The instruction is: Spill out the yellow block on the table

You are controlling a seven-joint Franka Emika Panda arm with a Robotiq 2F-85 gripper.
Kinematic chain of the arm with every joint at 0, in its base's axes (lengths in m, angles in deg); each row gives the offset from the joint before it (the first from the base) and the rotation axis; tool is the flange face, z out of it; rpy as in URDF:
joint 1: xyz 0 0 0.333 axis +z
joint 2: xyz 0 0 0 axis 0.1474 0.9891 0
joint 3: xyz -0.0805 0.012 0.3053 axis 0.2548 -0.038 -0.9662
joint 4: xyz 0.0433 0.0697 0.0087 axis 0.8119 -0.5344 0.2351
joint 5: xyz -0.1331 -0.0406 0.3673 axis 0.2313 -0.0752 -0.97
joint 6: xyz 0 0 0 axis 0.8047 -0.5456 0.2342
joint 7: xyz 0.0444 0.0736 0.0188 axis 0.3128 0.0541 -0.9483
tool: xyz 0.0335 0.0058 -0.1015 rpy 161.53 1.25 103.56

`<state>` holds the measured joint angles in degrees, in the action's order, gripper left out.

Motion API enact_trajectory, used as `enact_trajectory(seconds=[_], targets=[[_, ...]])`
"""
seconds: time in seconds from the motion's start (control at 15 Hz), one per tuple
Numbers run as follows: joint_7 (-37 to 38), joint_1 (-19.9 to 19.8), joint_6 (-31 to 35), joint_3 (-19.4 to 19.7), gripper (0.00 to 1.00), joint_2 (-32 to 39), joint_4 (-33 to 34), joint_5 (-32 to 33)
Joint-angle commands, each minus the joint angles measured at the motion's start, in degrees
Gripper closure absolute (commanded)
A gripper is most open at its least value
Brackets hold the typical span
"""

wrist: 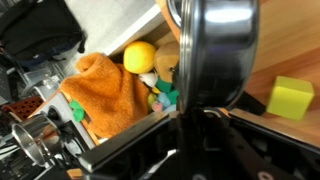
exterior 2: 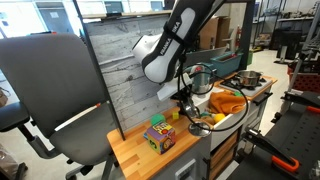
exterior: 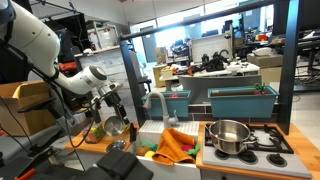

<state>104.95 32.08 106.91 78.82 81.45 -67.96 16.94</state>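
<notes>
My gripper brings the pot down onto the wood beside the yellow-green block (wrist: pixel 290 97) next.
My gripper (wrist: pixel 190 108) is shut on the rim of a shiny metal pot (wrist: pixel 215 50) and holds it tipped on its side just above the orange-brown wooden table (wrist: pixel 262 88). A yellow-green block (wrist: pixel 290 97) lies on the table beside the pot's mouth, outside the pot. In both exterior views the gripper (exterior: pixel 112 108) (exterior 2: pixel 190 100) hangs over the table (exterior: pixel 85 143) (exterior 2: pixel 135 152) with the pot (exterior: pixel 117 127) (exterior 2: pixel 200 124) below it, next to the sink edge. The pot's inside is hidden from me.
The sink holds an orange cloth (wrist: pixel 110 90) (exterior: pixel 178 145), a yellow ball (wrist: pixel 140 55) and small toys. A second steel pot (exterior: pixel 228 137) (exterior 2: pixel 247 78) stands on the hob. A multicoloured cube (exterior 2: pixel 159 135) sits on the table. An office chair (exterior 2: pixel 50 95) stands beside it.
</notes>
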Motion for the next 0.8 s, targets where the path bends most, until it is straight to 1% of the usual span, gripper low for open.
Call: enact_trajectory(seconds=[0.0, 0.07, 0.2, 0.27, 0.33, 0.6, 0.73], targets=[[-4.12, -4.22, 5.48, -3.28, 0.99, 2.79, 4.78, -0.58], [-5.38, -5.1, 6.57, -3.87, 0.99, 3.23, 5.37, -1.1], [-7.57, -6.43, 5.24, -4.68, 0.97, 4.89, 7.51, -2.17], [-7.75, -6.64, 5.59, -4.51, 0.71, 5.58, 8.0, -2.09], [-8.49, -6.96, 5.27, -4.58, 0.7, 5.99, 8.38, -2.25], [-10.24, -7.25, 5.46, -4.76, 0.42, 6.82, 9.6, -2.82], [-10.9, -7.34, 6.61, -4.9, 0.27, 6.85, 9.62, -3.02]])
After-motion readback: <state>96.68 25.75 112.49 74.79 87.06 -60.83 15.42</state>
